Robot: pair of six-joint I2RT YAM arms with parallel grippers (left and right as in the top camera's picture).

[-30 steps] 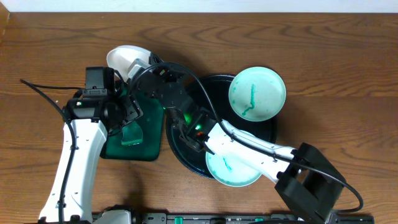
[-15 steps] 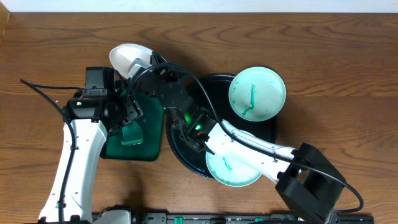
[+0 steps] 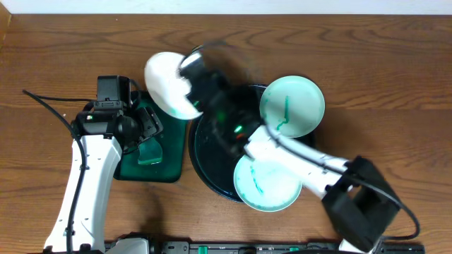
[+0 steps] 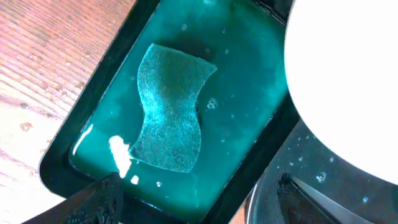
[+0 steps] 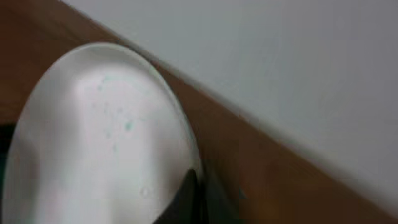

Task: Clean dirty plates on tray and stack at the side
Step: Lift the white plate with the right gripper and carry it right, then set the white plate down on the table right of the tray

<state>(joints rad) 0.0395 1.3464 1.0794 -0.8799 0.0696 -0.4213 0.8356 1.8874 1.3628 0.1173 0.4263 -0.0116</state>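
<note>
Next, the right gripper swings past the black tray (image 3: 212, 152), lowers the plate and releases it, since bare tabletop lies below the gripper and to its right in the overhead view.
My right gripper (image 3: 192, 83) is shut on the rim of a white plate (image 3: 168, 86) and holds it tilted in the air, over the gap between the dark green tray (image 3: 166, 166) and the black tray (image 3: 212, 152); the arm is blurred. In the right wrist view the plate (image 5: 99, 143) fills the left, with my fingers (image 5: 194, 200) pinching its edge. Two more plates with green smears rest on the black tray: one at the back right (image 3: 292, 106), one at the front (image 3: 265, 185). My left gripper (image 3: 145, 128) is open over the green tray.
The left wrist view shows the green tray (image 4: 93, 81) holding teal liquid and a green sponge cloth (image 4: 169, 115), my open left gripper (image 4: 199, 182) above it, the white plate (image 4: 348, 81) at upper right and the wet black tray (image 4: 311, 158) beside it.
My right arm has swung the held plate to the right and forward, from behind the green tray toward the black tray. The left arm has not moved.
</note>
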